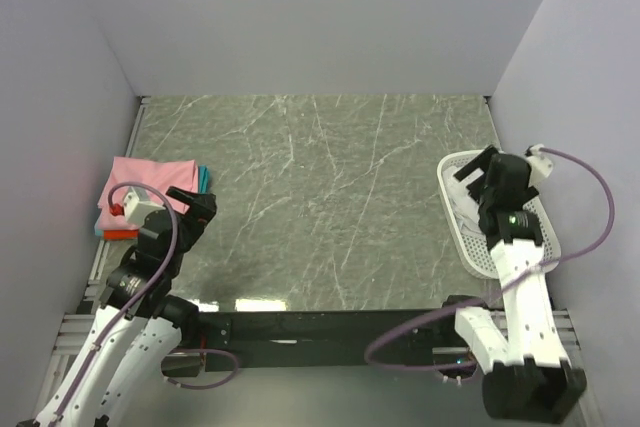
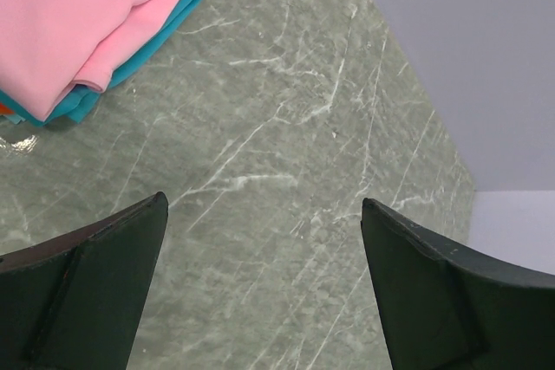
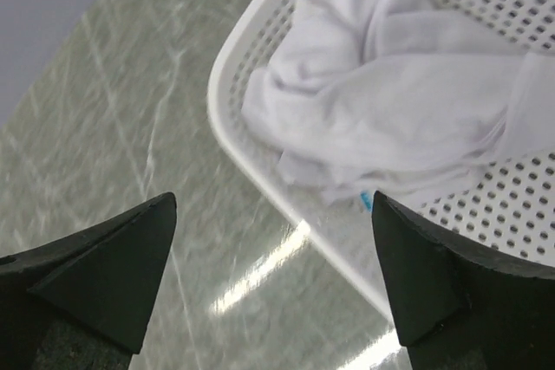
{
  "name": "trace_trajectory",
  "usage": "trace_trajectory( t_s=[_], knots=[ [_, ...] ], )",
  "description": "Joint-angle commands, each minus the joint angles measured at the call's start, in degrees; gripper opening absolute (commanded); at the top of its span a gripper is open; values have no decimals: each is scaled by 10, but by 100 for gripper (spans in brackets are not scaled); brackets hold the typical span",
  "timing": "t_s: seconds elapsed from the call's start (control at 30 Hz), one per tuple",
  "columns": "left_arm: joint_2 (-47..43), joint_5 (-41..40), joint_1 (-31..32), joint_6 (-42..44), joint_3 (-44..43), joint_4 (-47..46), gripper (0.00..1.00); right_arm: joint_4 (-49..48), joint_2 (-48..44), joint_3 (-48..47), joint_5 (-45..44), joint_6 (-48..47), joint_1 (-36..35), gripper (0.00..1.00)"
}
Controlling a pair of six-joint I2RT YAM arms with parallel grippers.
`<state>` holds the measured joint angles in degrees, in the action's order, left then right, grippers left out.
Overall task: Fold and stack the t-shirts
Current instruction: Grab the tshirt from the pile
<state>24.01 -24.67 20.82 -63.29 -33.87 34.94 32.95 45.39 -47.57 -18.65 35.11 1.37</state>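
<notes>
Next, my right gripper needs to lower onto the white t-shirt (image 3: 399,93), at the t-shirt's fold beside the basket's side.
A folded stack lies at the table's left edge: a pink t-shirt (image 1: 150,182) on top, a teal one (image 1: 205,179) under it and an orange-red one (image 1: 120,234) at the bottom. In the left wrist view the pink shirt (image 2: 78,15) and the teal shirt (image 2: 173,15) sit at upper left. My left gripper (image 1: 200,209) is open and empty just right of the stack, over bare table (image 2: 264,214). A crumpled white t-shirt (image 3: 399,93) with a small blue label (image 3: 366,200) lies in the white basket (image 3: 225,67). My right gripper (image 3: 273,205) is open and empty above the basket's far-left rim.
The white perforated basket (image 1: 445,182) stands at the table's right edge, partly under my right arm. Grey walls close in the table on the left, back and right. The green marble tabletop (image 1: 330,197) stretches between the stack and the basket.
</notes>
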Motion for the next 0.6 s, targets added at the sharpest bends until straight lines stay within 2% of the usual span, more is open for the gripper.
trace_trajectory(
  t_s=[0.0, 0.13, 0.3, 0.47, 0.57],
  knots=[
    [4, -7, -1, 3, -13, -12, 99, -70, 80, -34, 69, 7, 101, 100],
    [-15, -27, -1, -13, -10, -1, 100, -120, 182, -51, 146, -5, 166, 100],
    [-48, -33, -1, -18, 0, -4, 99, -157, 312, -79, 182, -14, 184, 100],
    [-65, -62, -1, -58, -6, 38, 99, -198, 397, -87, 223, -8, 186, 99],
    [-68, -49, -1, -37, -1, 14, 99, -192, 443, -89, 210, 0, 186, 89]
  ],
)
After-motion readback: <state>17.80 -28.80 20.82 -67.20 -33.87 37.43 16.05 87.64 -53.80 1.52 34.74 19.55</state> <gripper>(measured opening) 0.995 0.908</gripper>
